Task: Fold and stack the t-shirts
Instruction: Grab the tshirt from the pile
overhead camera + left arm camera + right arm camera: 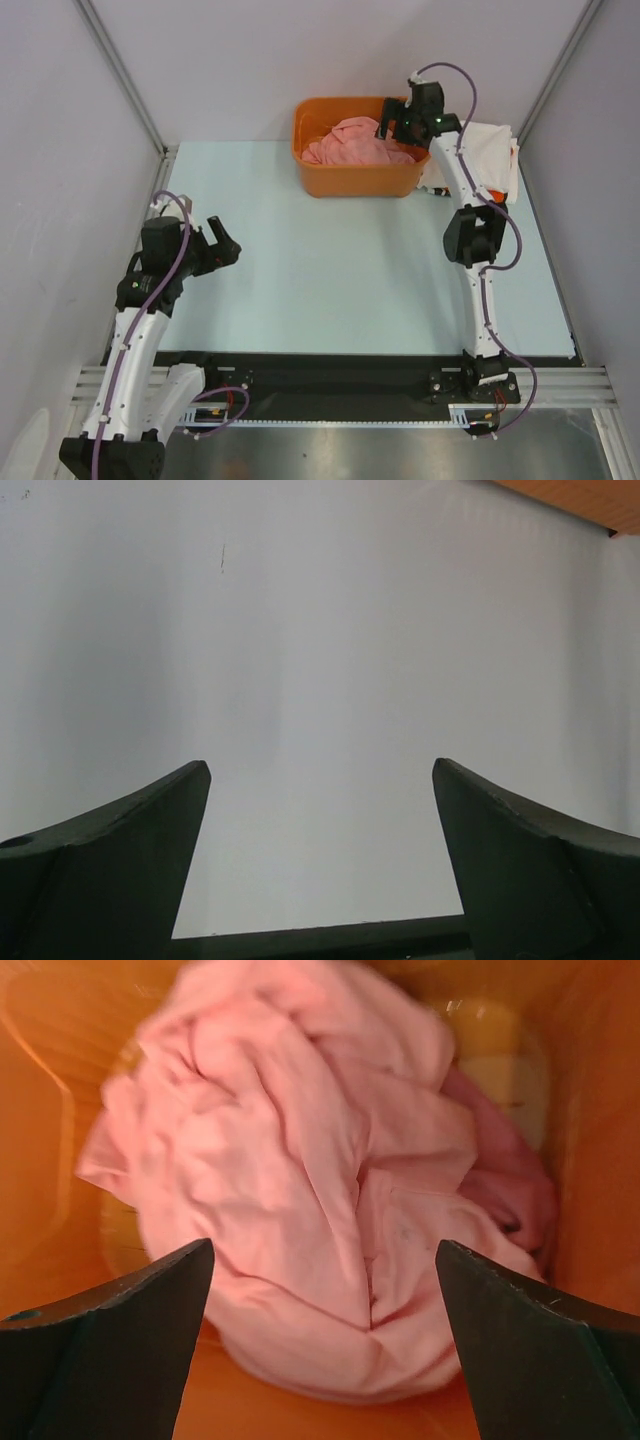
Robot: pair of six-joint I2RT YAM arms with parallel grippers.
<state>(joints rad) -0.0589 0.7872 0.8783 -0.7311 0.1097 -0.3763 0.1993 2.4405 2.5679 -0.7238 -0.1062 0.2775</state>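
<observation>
I need to move my right gripper down into the tub first, to get onto that middle fold (pixel 376 147) (pixel 338 1242) of the uppermost salmon-pink t-shirt, which runs between the gripper's open fingers.
A crumpled salmon-pink t-shirt (pixel 290 1180) (pixel 350 142) lies in the orange tub (pixel 355 180). A darker rose-pink t-shirt (pixel 510 1175) shows beside it at the right. My right gripper (pixel 322 1250) (pixel 392 122) hangs just above the pink heap at the tub's right side, open, with nothing between its fingers. A folded cream-white t-shirt (pixel 488 150) lies at the back right behind the right arm, with an orange edge (pixel 517 152) showing under it. My left gripper (pixel 226 245) (pixel 320 770) is open over bare table at the left and holds nothing.
The tub's orange floor (pixel 300 1415) and walls close in the right wrist view. A corner of the tub (pixel 590 495) shows at the top right of the left wrist view. The pale blue table (pixel 330 270) ends at grey side walls and a black front strip.
</observation>
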